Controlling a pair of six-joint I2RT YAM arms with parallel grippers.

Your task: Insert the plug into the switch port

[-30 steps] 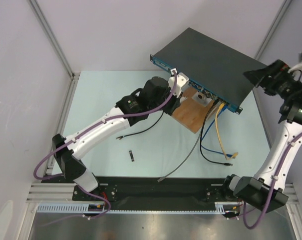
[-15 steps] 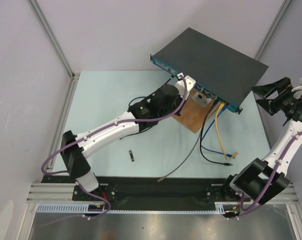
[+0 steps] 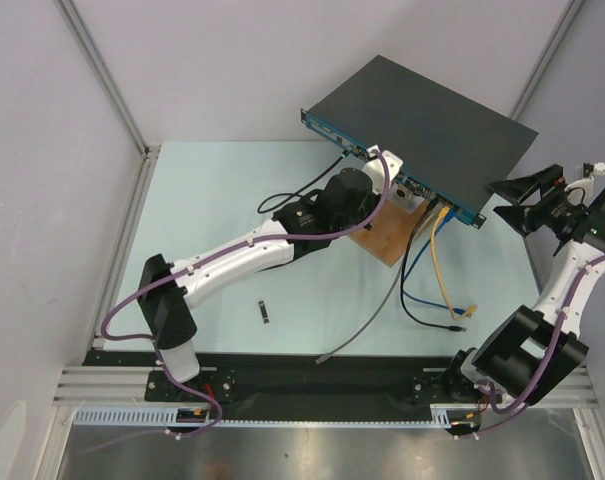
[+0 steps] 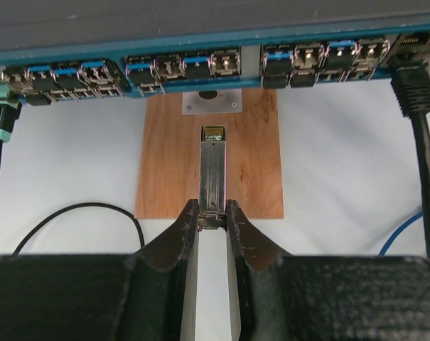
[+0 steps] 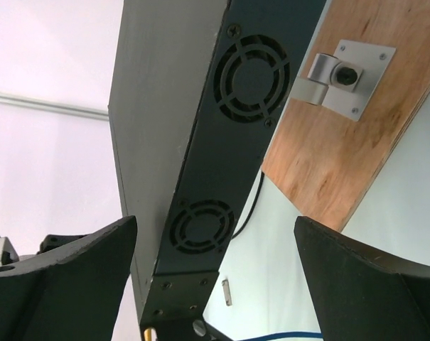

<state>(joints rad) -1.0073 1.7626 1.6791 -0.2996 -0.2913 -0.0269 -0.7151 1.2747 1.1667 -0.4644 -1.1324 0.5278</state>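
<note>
My left gripper shifts outward to the metal port between blue tabs next, inserts the plug and releases, since the port lies to the left in the wrist view.
The switch (image 3: 422, 125) is a flat black box at the back right, with its blue socket face (image 4: 200, 60) toward my left arm. My left gripper (image 3: 390, 180) (image 4: 212, 213) is shut on the plug (image 4: 213, 170), a slim metal module. The plug points at the socket row, and its tip is a short way in front of it, over the wooden board (image 4: 172, 163). My right gripper (image 3: 527, 200) (image 5: 215, 227) is open and empty beside the switch's right end, where two fan grilles show on its side wall (image 5: 222, 142).
The wooden board (image 3: 382, 235) carries a small metal bracket (image 4: 212, 101) (image 5: 342, 74). Yellow, blue and black cables (image 3: 440, 260) hang from ports on the right. A grey cable (image 3: 367, 320), a black cable (image 3: 282, 200) and a small black piece (image 3: 266, 312) lie on the table.
My left arm has reached forward and to the right, bringing the plug closer to the switch's front. My right gripper has dropped lower beside the switch's right end.
</note>
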